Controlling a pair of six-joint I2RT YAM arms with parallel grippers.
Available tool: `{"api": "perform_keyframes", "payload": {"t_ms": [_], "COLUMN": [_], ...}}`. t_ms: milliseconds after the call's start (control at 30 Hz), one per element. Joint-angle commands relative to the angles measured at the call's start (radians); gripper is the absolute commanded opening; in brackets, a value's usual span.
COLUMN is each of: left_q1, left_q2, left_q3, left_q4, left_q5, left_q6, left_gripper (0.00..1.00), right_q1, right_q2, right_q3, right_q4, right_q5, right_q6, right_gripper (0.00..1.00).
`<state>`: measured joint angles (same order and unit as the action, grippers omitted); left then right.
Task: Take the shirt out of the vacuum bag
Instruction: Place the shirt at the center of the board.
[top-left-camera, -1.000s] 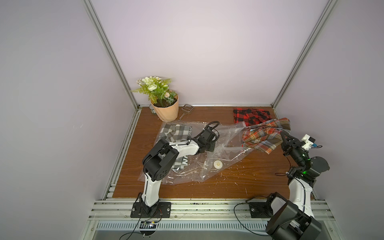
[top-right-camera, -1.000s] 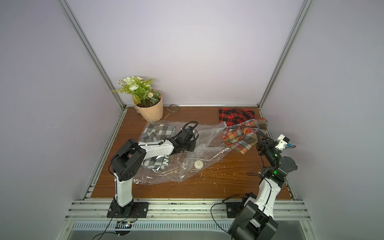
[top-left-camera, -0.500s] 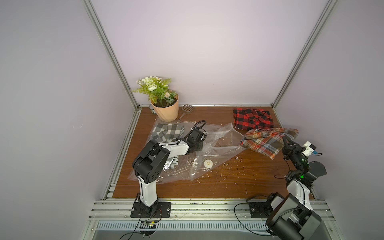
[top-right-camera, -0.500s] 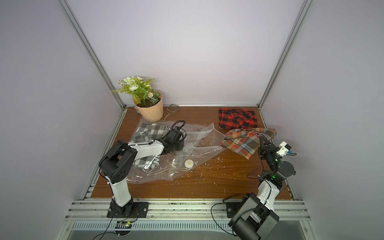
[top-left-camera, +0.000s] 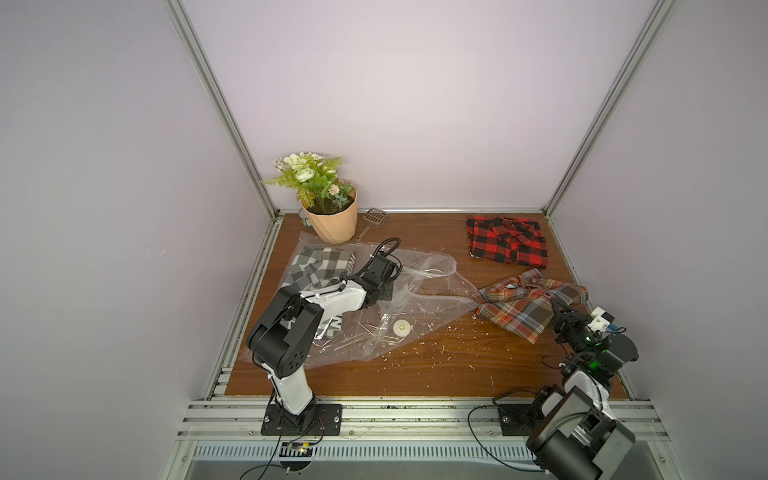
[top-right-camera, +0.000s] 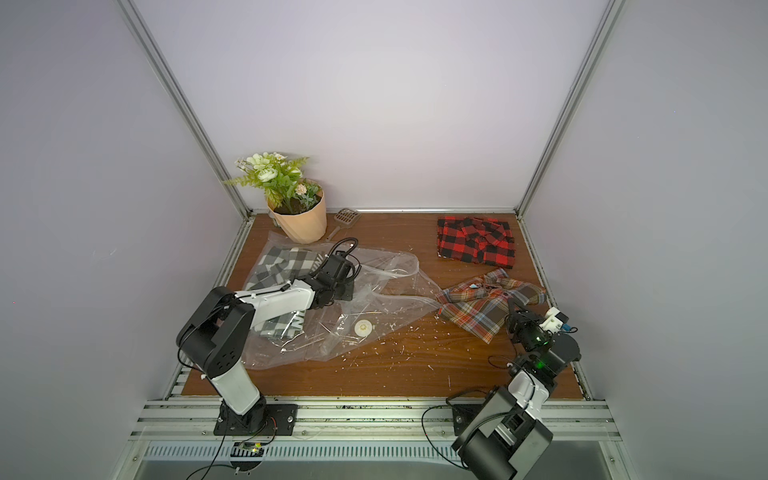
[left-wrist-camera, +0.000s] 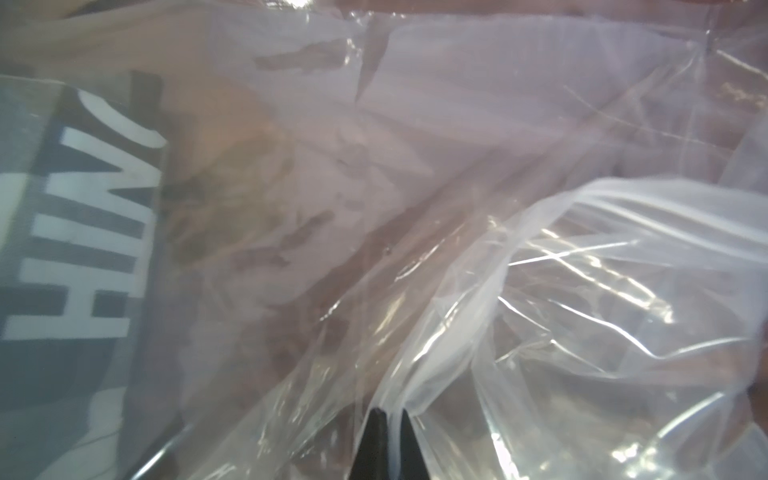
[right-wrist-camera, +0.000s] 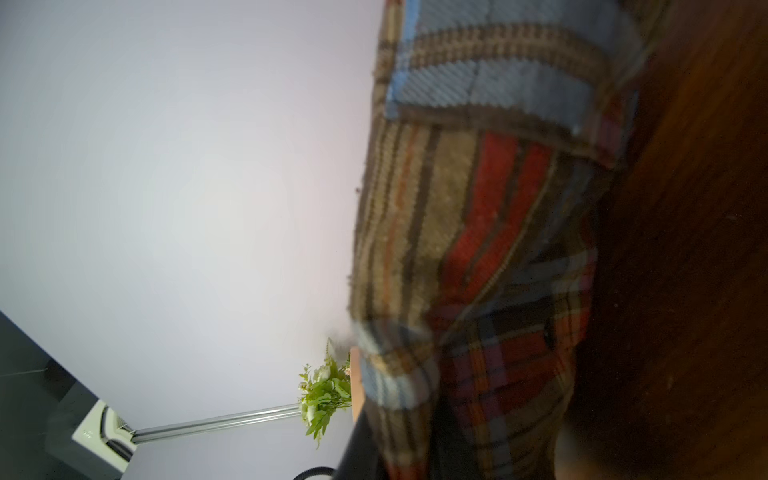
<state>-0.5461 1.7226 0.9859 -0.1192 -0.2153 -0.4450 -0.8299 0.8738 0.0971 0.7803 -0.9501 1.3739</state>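
Note:
My right gripper moves back and down next and releases the shirt's near edge on the bare tabletop, since that lies below the gripper, toward my base.
The clear vacuum bag lies crumpled on the wooden table, its round white valve facing up. My left gripper is shut on a fold of the bag's plastic. The brown plaid shirt lies outside the bag on the table to its right, one corner at the bag's mouth. My right gripper is shut on the shirt's near edge. A grey checked garment lies inside the bag.
A folded red-and-black checked shirt lies at the back right. A potted plant and a small brown scoop stand at the back left. White scraps litter the table's front.
My right gripper has pulled the plaid shirt toward the front and down onto the table. My left gripper has dragged the bag to the left.

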Motion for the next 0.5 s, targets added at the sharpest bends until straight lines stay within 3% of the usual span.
{"api": "perform_keyframes", "payload": {"t_ms": [0, 200, 367, 400, 467], "left_q1": [0.044, 0.057, 0.048, 0.038, 0.016], "left_q2": [-0.054, -0.124, -0.162, -0.163, -0.156], "left_q3": [-0.006, 0.032, 0.061, 0.068, 0.085], "left_q4": [-0.071, -0.11, -0.089, -0.09, -0.096], "left_q5": [-0.05, -0.047, 0.063, 0.063, 0.053], "left_q6": [0.017, 0.026, 0.04, 0.037, 0.034], "left_gripper": [0.0, 0.0, 0.0, 0.0, 0.0], "right_q1": [-0.025, -0.037, -0.035, -0.034, -0.032], "right_q2": [-0.067, -0.181, -0.212, -0.212, -0.22], "right_q3": [0.044, -0.021, -0.017, 0.006, 0.024], "right_q4": [-0.193, -0.359, -0.574, -0.68, -0.782], "right_q5": [-0.007, 0.072, 0.095, 0.114, 0.141], "right_q6": [-0.18, -0.232, -0.321, -0.385, -0.45], "right_gripper": [0.0, 0.0, 0.0, 0.03, 0.29]}}
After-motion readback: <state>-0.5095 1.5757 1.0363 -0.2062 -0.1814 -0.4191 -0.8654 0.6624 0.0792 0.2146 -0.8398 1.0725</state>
